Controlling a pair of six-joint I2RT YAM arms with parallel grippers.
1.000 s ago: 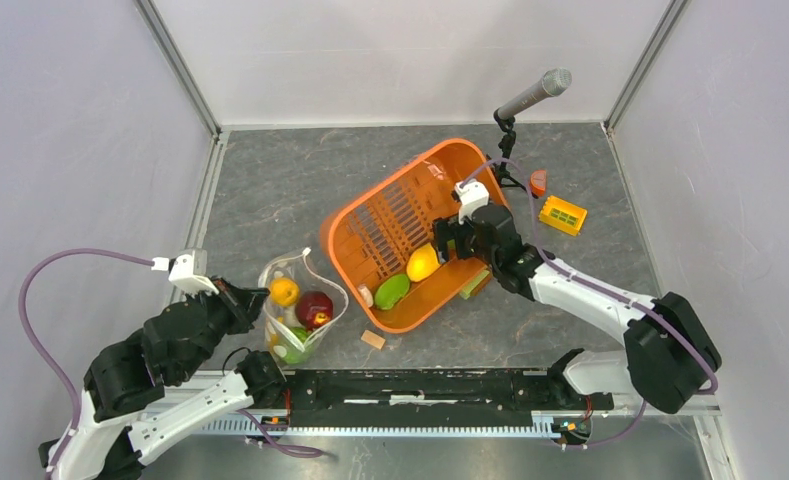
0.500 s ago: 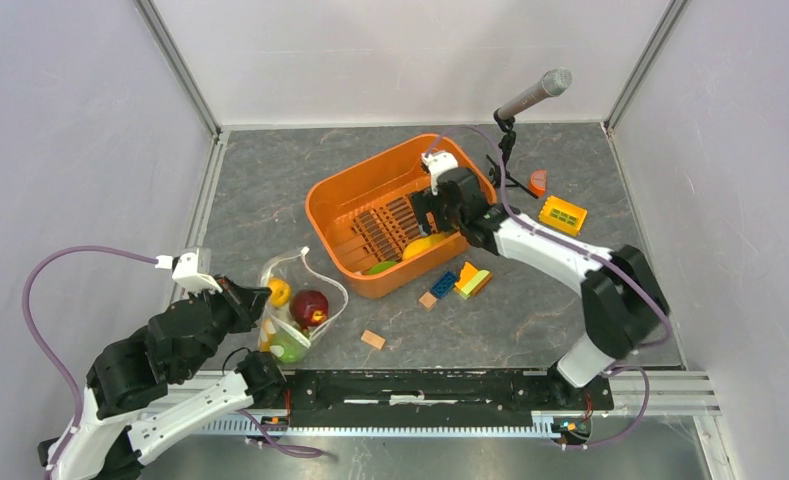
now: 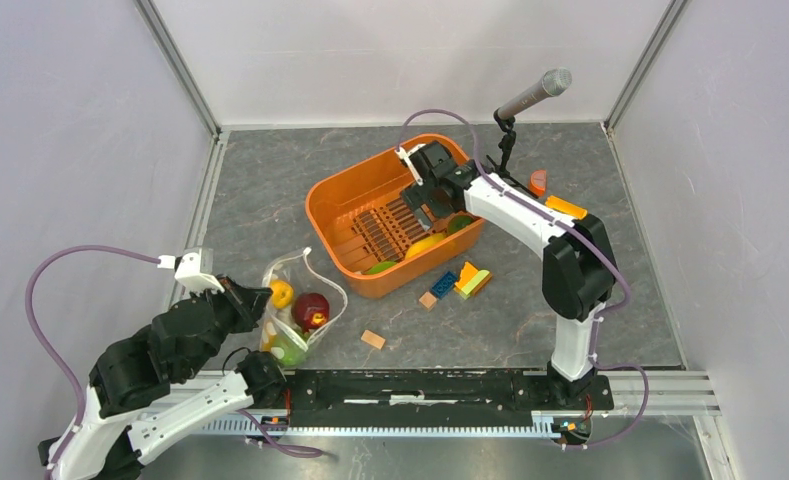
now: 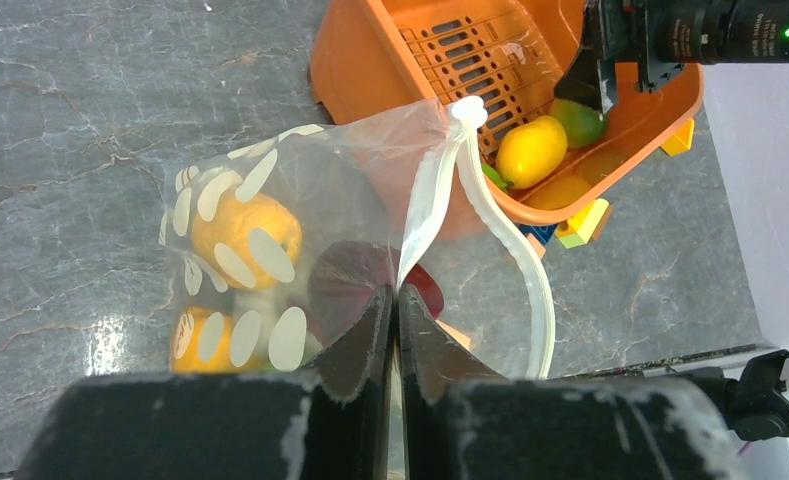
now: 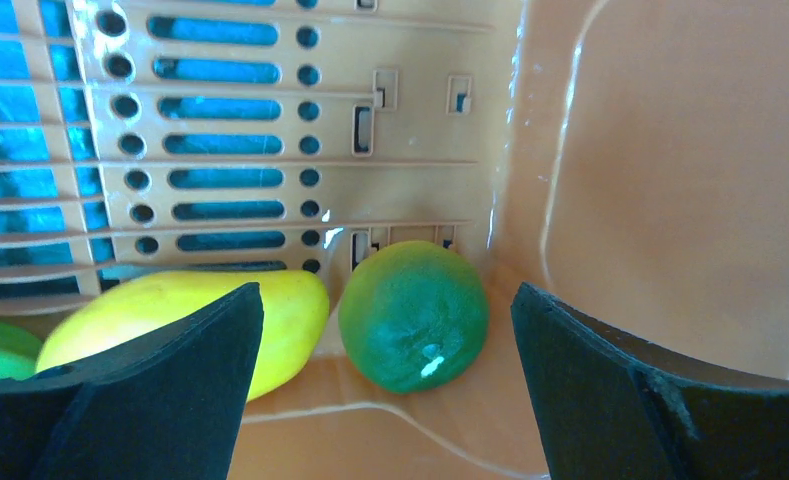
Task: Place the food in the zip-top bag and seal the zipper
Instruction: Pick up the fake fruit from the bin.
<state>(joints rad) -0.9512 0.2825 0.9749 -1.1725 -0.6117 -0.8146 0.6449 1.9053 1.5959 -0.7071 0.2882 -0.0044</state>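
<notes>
The right gripper lowers its open fingers past the sides of the green round fruit [image 5: 414, 316], beside the yellow fruit [image 5: 185, 320], and closes next. The fruit lies below, framed by those fingers.
The polka-dot zip-top bag [image 3: 295, 300] lies at the front left with its mouth open. It holds a yellow-orange piece [image 3: 283, 293], a dark red piece [image 3: 312, 308] and a green piece [image 3: 288, 350]. My left gripper [image 4: 397, 300] is shut on the white zipper strip [image 4: 425, 200] on one side of the mouth. My right gripper [image 5: 385, 300] is open inside the orange basket. A green round fruit [image 5: 413, 315] lies between its fingers and a yellow fruit [image 5: 185, 320] lies by the left finger. In the top view the right gripper [image 3: 425, 200] is over the basket's right half.
The orange basket [image 3: 315, 200] stands upright mid-table with several fruits along its near wall. Coloured blocks [image 3: 467, 280] lie just in front of it and a tan cube [image 3: 372, 340] lies nearer. A microphone on a stand [image 3: 535, 92] and an orange block [image 3: 565, 207] are at the back right.
The basket went from tipped to upright and shifted left. Blocks now lie on the table in front of it. My right gripper moved back and left inside it. The left gripper still holds the bag.
</notes>
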